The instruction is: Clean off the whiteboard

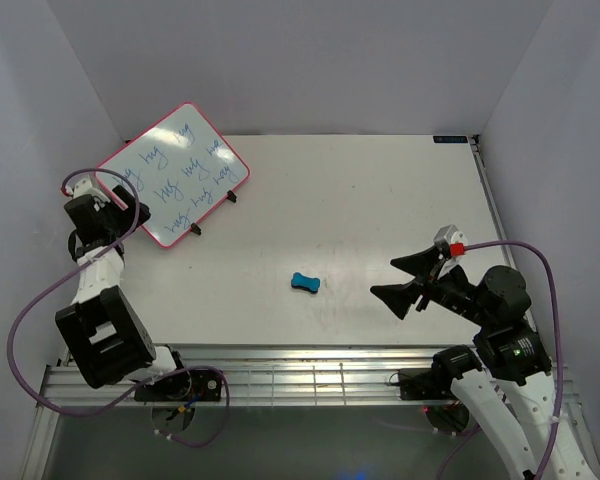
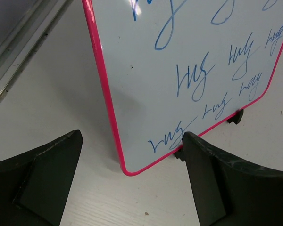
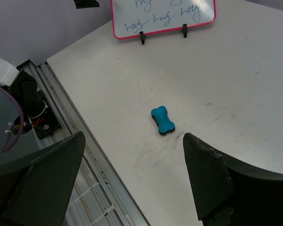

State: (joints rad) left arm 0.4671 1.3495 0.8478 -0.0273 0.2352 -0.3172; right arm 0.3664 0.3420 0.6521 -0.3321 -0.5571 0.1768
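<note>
Next, my left gripper will turn and bring its open fingers astride the whiteboard's pink side rim (image 1: 145,228) (image 2: 104,80), since that rim beside it is clear of handwriting and stand feet.
The whiteboard (image 1: 175,175) stands tilted on black stand feet (image 1: 195,230) at the back left of the table. It has a pink rim and several blue handwritten words. In the left wrist view its lower corner (image 2: 127,169) lies just ahead of my left gripper (image 2: 132,134), which is open and touches nothing. A small blue bone-shaped eraser (image 1: 304,283) lies flat mid-table. My right gripper (image 1: 383,277) hovers to its right, open and empty. In the right wrist view the eraser (image 3: 162,120) sits ahead of the gripper (image 3: 133,135), between the lines of its two fingers.
A metal rail (image 1: 300,378) runs along the table's near edge, also seen in the right wrist view (image 3: 70,117). Grey walls close in the left, back and right sides. Purple cables (image 1: 25,320) loop beside both arms.
</note>
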